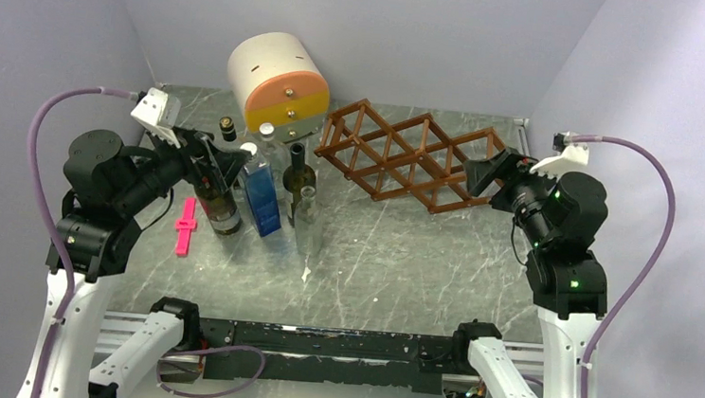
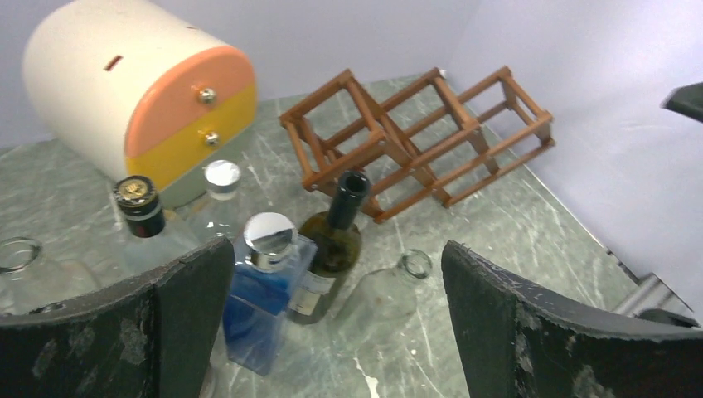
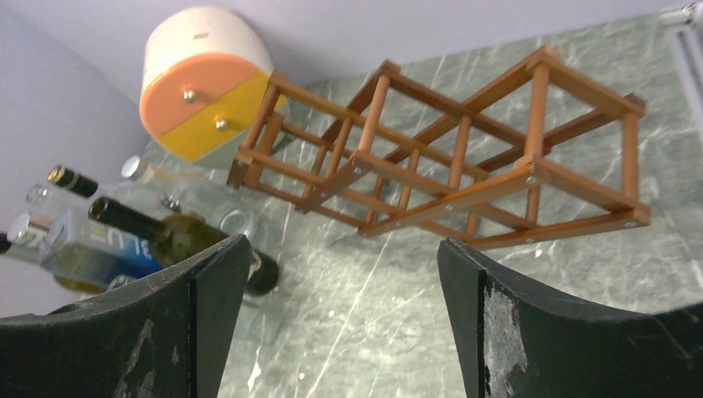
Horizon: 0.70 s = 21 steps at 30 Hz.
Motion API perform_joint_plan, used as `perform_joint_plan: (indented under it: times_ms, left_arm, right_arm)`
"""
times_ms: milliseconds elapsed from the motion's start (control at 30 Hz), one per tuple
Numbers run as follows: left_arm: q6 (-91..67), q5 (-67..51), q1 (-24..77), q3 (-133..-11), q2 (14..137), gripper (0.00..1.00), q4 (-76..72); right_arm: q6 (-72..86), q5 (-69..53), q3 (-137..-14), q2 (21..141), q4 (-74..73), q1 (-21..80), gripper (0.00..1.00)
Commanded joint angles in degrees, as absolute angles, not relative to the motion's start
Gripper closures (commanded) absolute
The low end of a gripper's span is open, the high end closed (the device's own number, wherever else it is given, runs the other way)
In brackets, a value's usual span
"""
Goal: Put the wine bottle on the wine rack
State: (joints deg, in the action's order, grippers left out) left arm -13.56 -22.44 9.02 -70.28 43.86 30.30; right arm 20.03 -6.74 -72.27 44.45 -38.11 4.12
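I need to move my right gripper to the left in the top view and down onto the clear bottle's neck, since that bottle crowds the wine bottle's near side.
The wine bottle is dark green with an open black neck. It stands upright in a cluster of bottles left of centre and shows in the left wrist view and the right wrist view. The wine rack is a reddish-brown wooden lattice at the back right, with its cells bare. My left gripper is open and empty, hovering just left of the bottles. My right gripper is open and empty beside the rack's right end.
A blue square bottle, a clear bottle, a gold-capped bottle and a labelled dark bottle crowd the wine bottle. A cream-and-orange drawer unit stands at the back. A pink tool lies at the left.
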Motion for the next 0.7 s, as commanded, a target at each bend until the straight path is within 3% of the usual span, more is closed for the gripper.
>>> perform_joint_plan:
  times_ms: [0,167,400,667]
  left_arm:
    - [-15.08,-31.67,8.12,-69.51,41.69,0.02,29.16]
    - [-15.99,-34.99,7.98,-68.18,38.73,0.01,25.58]
    - [-17.94,-37.01,7.83,-64.02,35.91,0.01,17.86]
    - [-18.43,-34.04,7.80,-63.09,36.30,0.02,12.25]
  right_arm:
    - [19.95,-14.98,-69.14,43.20,-39.72,3.36,0.12]
    - [15.94,-24.01,-65.40,42.84,-39.14,3.16,0.13]
    - [15.55,-46.52,-60.31,43.62,-28.88,3.18,0.19]
    - [16.40,-49.40,-55.68,42.39,-18.36,3.47,0.20]
